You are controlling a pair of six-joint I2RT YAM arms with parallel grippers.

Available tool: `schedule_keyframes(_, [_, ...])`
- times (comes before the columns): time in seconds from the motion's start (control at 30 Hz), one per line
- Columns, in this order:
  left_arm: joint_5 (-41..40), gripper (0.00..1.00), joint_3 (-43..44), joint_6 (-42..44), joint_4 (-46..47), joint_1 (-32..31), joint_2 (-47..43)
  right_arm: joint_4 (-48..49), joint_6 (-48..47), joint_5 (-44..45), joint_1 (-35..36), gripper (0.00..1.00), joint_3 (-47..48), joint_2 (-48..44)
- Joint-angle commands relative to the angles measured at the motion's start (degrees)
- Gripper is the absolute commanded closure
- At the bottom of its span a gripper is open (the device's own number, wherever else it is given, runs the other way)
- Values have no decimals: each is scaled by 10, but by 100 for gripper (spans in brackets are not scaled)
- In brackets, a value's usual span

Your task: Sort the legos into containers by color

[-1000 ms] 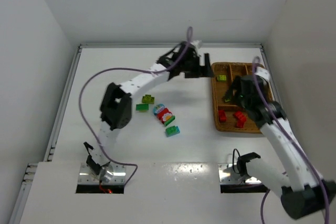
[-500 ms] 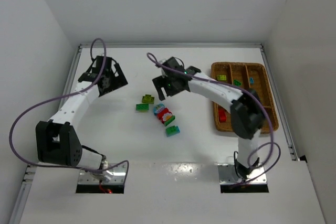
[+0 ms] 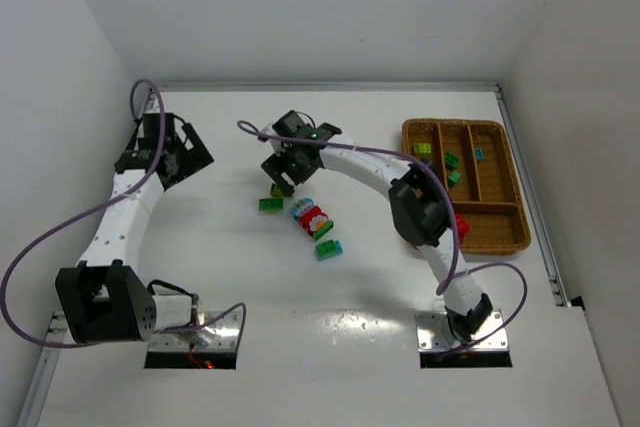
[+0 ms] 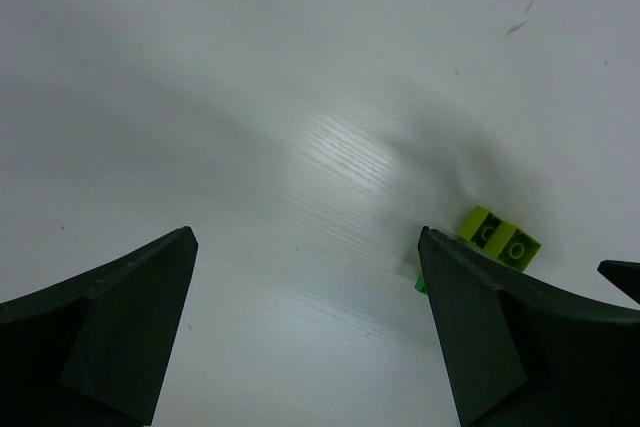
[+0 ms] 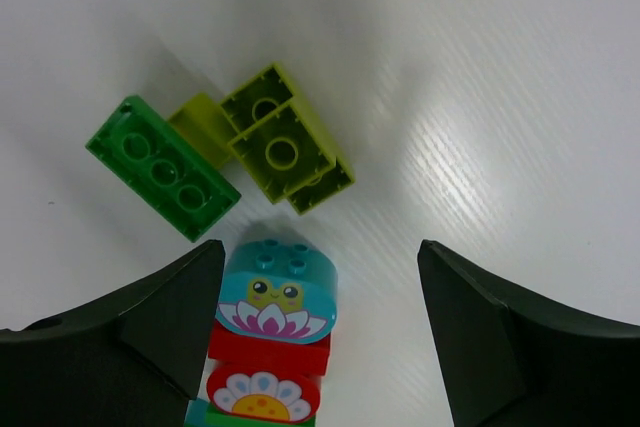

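The right gripper moves down next, open, astride the stacked lime green bricks below it and closes there, clear of the dark green brick beside them.
Loose legos lie mid-table: lime green bricks (image 3: 279,188), a dark green brick (image 3: 270,204), a stack of printed teal and red blocks (image 3: 311,217) and a teal-and-green piece (image 3: 328,248). My right gripper (image 3: 289,164) hovers open just above them. Its wrist view shows the lime bricks (image 5: 285,142), the dark green brick (image 5: 165,167) and the teal printed block (image 5: 278,292) between and ahead of the open right gripper (image 5: 320,247). My left gripper (image 3: 183,156) is open and empty at the far left (image 4: 305,237); a lime brick (image 4: 500,239) shows beyond it. The wicker tray (image 3: 412,187) holds lime, green, teal and red bricks.
The right arm (image 3: 420,202) arches across the tray's left side and hides part of the red bricks (image 3: 461,227). A raised rail (image 3: 130,162) borders the table on the left, close to the left gripper. White walls enclose the table.
The left arm has swung from the tray to the far left of the table. The right arm has left the tray and reached over to the loose legos. Green bricks now lie in the tray.
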Motion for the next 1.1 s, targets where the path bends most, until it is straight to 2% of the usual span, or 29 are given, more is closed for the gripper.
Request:
schedule_keyframes(0.0, [10,0,1,0,2,27,-21,5,-26,-30,1,21,45,18])
schedule_keyframes(0.23, [30,0,1,5,2,42,-26,27,1,-24,1,23,75,60])
schedule_keyframes(0.43, [30,0,1,11,-3,53,-32,44,15,-35,1,29,91,83])
schedule_keyframes(0.53, [30,0,1,11,-8,53,-32,73,32,-30,1,37,81,83])
schedule_keyframes(0.67, [30,0,1,11,-8,53,-37,94,51,-49,-5,53,86,88])
schedule_keyframes(0.77, [36,0,1,16,-8,53,-37,94,51,-49,-5,62,86,93])
schedule_keyframes(0.8, [36,0,1,16,-8,53,-37,94,51,-49,-5,70,77,86])
schedule_keyframes(0.87, [43,0,1,16,-8,53,-37,106,63,-49,-5,74,55,67])
schedule_keyframes(1.0, [122,0,1,44,0,53,-26,125,89,-60,-23,79,4,2])
schedule_keyframes(1.03, [171,0,-9,75,31,53,-26,125,95,-81,-29,79,-20,-32])
schedule_keyframes(1.07, [278,0,-18,81,48,53,-26,135,103,-104,-39,79,-40,-55])
